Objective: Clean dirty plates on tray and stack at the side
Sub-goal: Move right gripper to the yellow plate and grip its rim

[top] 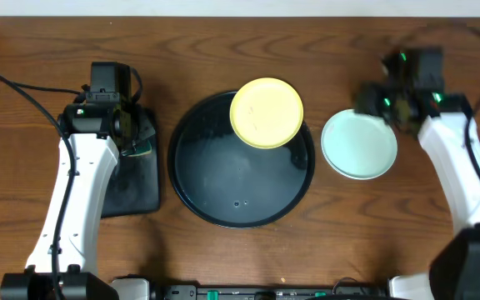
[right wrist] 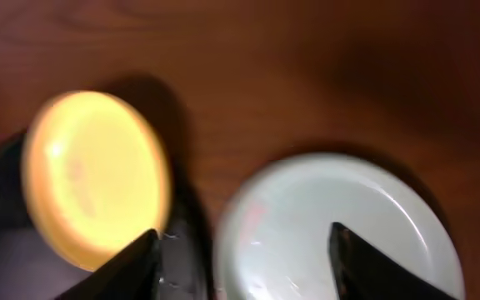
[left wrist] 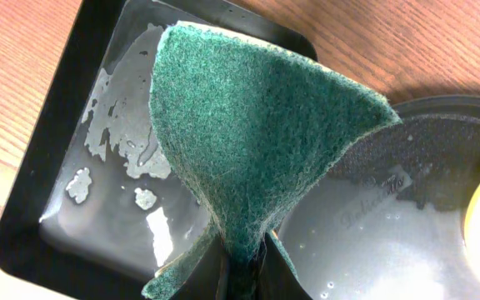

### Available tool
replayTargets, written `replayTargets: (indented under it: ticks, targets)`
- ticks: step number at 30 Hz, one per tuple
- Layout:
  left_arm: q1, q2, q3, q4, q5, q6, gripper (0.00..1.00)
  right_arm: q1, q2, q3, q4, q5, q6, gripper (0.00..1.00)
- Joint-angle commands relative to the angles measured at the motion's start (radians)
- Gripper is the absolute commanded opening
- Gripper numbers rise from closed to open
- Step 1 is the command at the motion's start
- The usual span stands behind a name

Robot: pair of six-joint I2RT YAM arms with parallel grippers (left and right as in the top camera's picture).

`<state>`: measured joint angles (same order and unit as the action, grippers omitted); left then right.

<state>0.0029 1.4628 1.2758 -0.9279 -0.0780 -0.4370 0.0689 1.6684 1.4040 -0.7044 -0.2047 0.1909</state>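
Observation:
My right gripper is to go next from the mint plate toward the yellow plate [top: 267, 112] and down onto its edge near the mint plate, because that edge sticks out past the round tray's rim.
The round black tray [top: 223, 179] lies at the table's middle, wet. The pale yellow plate [top: 267, 112] rests on its far right rim. A mint-green plate [top: 358, 144] lies on the table to the right of the tray; I cannot tell whether a second one lies under it. My left gripper [top: 136, 137] is shut on a green scouring pad [left wrist: 257, 125], with its jaws [left wrist: 244, 279] over the small rectangular tray. My right gripper [top: 372, 102] is open and empty above the mint plate's far edge [right wrist: 244, 230]. The right wrist view shows the yellow plate [right wrist: 94, 175] and the mint plate [right wrist: 340, 225].
A small black rectangular tray [top: 136, 187] holding water [left wrist: 107, 175] lies left of the round tray [left wrist: 407, 208]. Bare wooden table lies in front of the trays and at the far left. Cables run over the top of both arms.

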Motion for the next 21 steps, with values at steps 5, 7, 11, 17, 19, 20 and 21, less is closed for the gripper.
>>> replayTargets:
  ticks: [5, 7, 11, 17, 19, 20, 21]
  targets:
    - [0.003, 0.004, -0.002, 0.004, -0.012, 0.017, 0.07, 0.134, 0.391, 0.386, -0.089, -0.108, -0.208, 0.63]
    - [0.003, 0.004, -0.002, 0.004, -0.012, 0.017, 0.07, 0.151, 0.447, 0.412, -0.089, -0.127, -0.231, 0.59]
    - [0.003, 0.004, -0.002, 0.004, -0.012, 0.018, 0.07, 0.178, 0.528, 0.415, -0.086, -0.089, -0.233, 0.49]
    - [0.003, 0.004, -0.002, 0.004, -0.012, 0.018, 0.07, 0.183, 0.609, 0.415, -0.097, -0.069, -0.233, 0.25]
    - [0.003, 0.004, -0.002, 0.003, -0.013, 0.018, 0.07, 0.183, 0.621, 0.415, -0.103, -0.069, -0.233, 0.15]
    - [0.003, 0.004, -0.002, 0.003, -0.013, 0.018, 0.07, 0.183, 0.621, 0.415, -0.107, -0.068, -0.230, 0.11]
    - [0.003, 0.004, -0.002, 0.003, -0.012, 0.018, 0.07, 0.183, 0.621, 0.415, -0.108, -0.068, -0.230, 0.07]
